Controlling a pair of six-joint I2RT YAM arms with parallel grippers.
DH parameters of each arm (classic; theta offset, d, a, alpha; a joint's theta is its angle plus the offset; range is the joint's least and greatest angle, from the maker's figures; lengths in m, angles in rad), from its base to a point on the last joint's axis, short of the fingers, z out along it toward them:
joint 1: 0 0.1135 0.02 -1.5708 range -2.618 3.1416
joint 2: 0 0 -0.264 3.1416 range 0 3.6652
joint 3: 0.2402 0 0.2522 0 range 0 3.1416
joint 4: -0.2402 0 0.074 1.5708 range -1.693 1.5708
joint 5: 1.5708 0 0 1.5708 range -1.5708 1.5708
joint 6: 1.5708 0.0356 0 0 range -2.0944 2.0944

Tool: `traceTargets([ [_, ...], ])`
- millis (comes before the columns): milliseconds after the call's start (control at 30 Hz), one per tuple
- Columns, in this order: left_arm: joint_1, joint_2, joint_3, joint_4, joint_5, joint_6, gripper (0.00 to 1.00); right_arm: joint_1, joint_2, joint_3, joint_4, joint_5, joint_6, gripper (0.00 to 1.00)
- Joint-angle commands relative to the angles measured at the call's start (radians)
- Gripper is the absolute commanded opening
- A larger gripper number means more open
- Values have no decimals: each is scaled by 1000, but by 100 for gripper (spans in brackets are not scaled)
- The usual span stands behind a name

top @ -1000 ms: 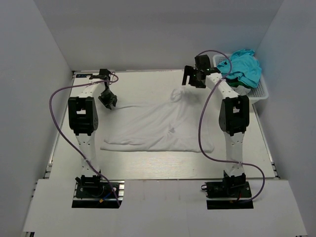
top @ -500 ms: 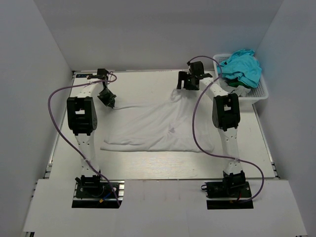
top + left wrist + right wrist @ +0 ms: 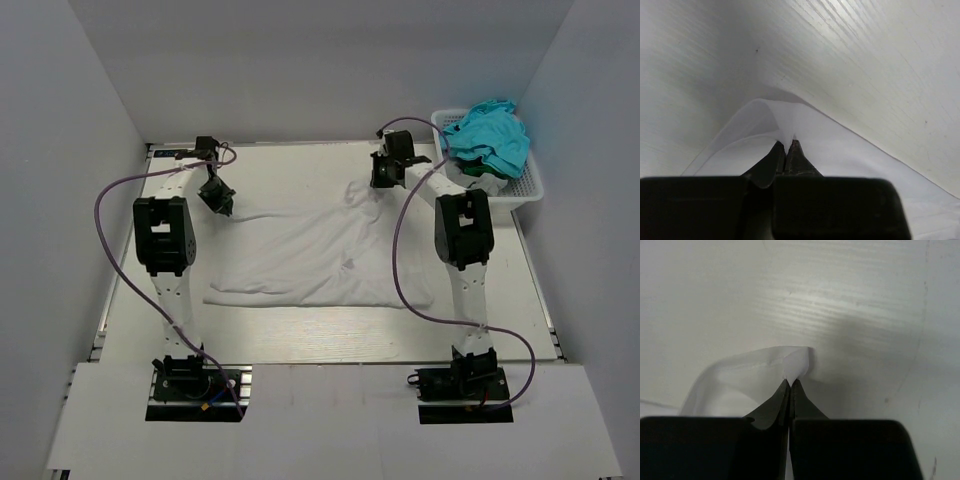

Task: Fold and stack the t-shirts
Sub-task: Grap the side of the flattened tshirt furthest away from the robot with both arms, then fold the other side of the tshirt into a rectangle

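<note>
I need to lift the t-shirt corner in my left gripper back toward the t-shirt's near edge next, then lower it, because both far corners of the t-shirt are pinched.
A plain white t-shirt [image 3: 320,260] lies spread across the middle of the table. My left gripper [image 3: 221,203] is shut on its far left corner; in the left wrist view the cloth [image 3: 770,120] peaks up between the closed fingertips [image 3: 796,146]. At the far right corner my right gripper [image 3: 378,180] is also shut, and the right wrist view has a fold of white cloth [image 3: 795,362] pinched at the fingertips [image 3: 796,385]. Turquoise t-shirts [image 3: 490,135] are heaped in the basket at the back right.
A white plastic lattice basket [image 3: 525,185] stands at the back right corner, close behind the right arm. Grey walls close in the table on the left, back and right. Purple cables loop from both arms.
My right gripper swung left and down to the shirt's far right corner and closed on it. The left gripper shut on the far left corner.
</note>
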Motion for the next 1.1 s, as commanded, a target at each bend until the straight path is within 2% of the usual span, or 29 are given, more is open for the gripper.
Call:
traceTargets([
  [0,7,-159,-13,11,9,9,0,11,-224,-119,94,-26,-44,0],
  [33,7,-177,-29,11,-2,9,0,13,-259,-203,164,-32,-47,0],
  [67,7,-197,-75,23,-2,9,0,14,-368,-250,189,-49,-59,0],
  [133,7,-266,-161,42,-2,9,0,22,-440,-430,264,-55,-61,0],
  [167,7,-289,-190,61,-2,0,0,24,-474,-471,298,-55,-69,0],
  [200,7,-312,-220,72,-2,0,0,22,-569,-574,304,-58,-72,0],
  [267,7,-380,-302,88,-2,-9,0,25,-658,-644,309,-58,-76,0],
  [300,7,-401,-350,100,-2,-9,0,30,-718,-743,314,-61,-76,0],
  [500,-3,-516,-470,109,-2,-29,0,39,-982,-979,306,-47,-52,0],
  [533,-3,-548,-499,109,-2,-29,0,39,-1069,-1038,303,-46,-52,0],
  [633,-3,-613,-563,109,-11,-38,0,45,-1195,-1091,278,-35,-63,0],
  [767,-3,-662,-645,121,-11,-47,0,54,-1312,-1222,205,-47,-69,0],
  [867,-3,-662,-694,121,-11,-57,0,66,-1335,-1308,185,-84,-25,0],
  [900,-3,-662,-715,112,-11,-57,0,76,-1341,-1345,180,-95,-8,3],
  [967,-3,-671,-737,101,-20,-66,3,82,-1340,-1409,171,-148,46,29],
  [1000,-3,-671,-758,88,-20,-66,12,86,-1341,-1425,141,-164,71,44],
  [1033,-3,-671,-758,88,-20,-66,21,94,-1344,-1437,124,-190,83,90],
  [1067,-3,-671,-770,71,-45,-66,36,100,-1350,-1448,79,-208,92,90],
])
